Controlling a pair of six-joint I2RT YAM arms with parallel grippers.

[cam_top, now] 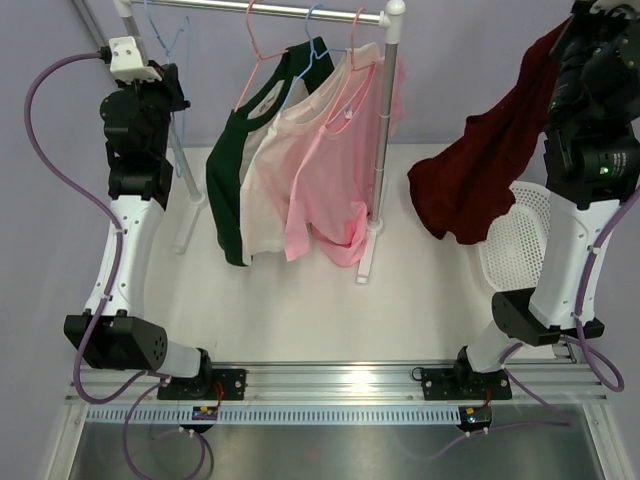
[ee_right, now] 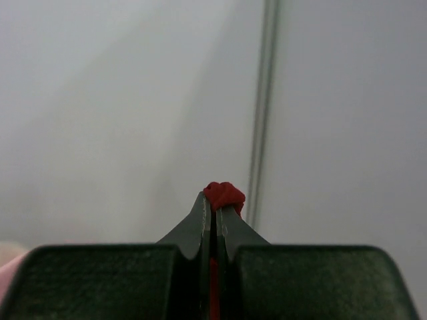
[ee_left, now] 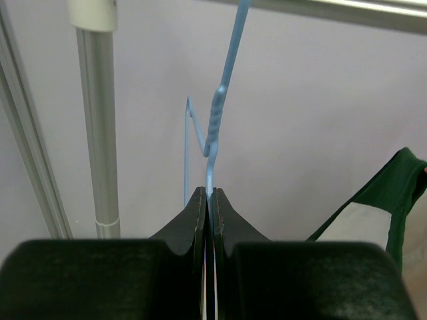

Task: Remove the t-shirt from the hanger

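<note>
My right gripper lowers toward the white perforated basket [cam_top: 518,238] below next and releases the bunched cloth, since the dark red t-shirt [cam_top: 480,170] already hangs free of the hanger.
A dark red t-shirt [cam_top: 480,170] hangs free at the right, its bunched fabric [ee_right: 225,194] pinched in my right gripper [ee_right: 214,203], which is shut on it high above the table. The empty light-blue wire hanger [cam_top: 181,45] is at the rack's left end. In the left wrist view its hook reaches up to the rod and its twisted neck [ee_left: 213,123] runs down between the fingers of my left gripper [ee_left: 210,195], which is shut on the wire. The shirt is well apart from the hanger.
A white perforated basket [cam_top: 520,240] sits on the table below the red shirt. The metal rack [cam_top: 381,120] still carries a green-and-white shirt [cam_top: 228,170], a cream shirt [cam_top: 268,190] and a pink shirt [cam_top: 335,180] on hangers.
</note>
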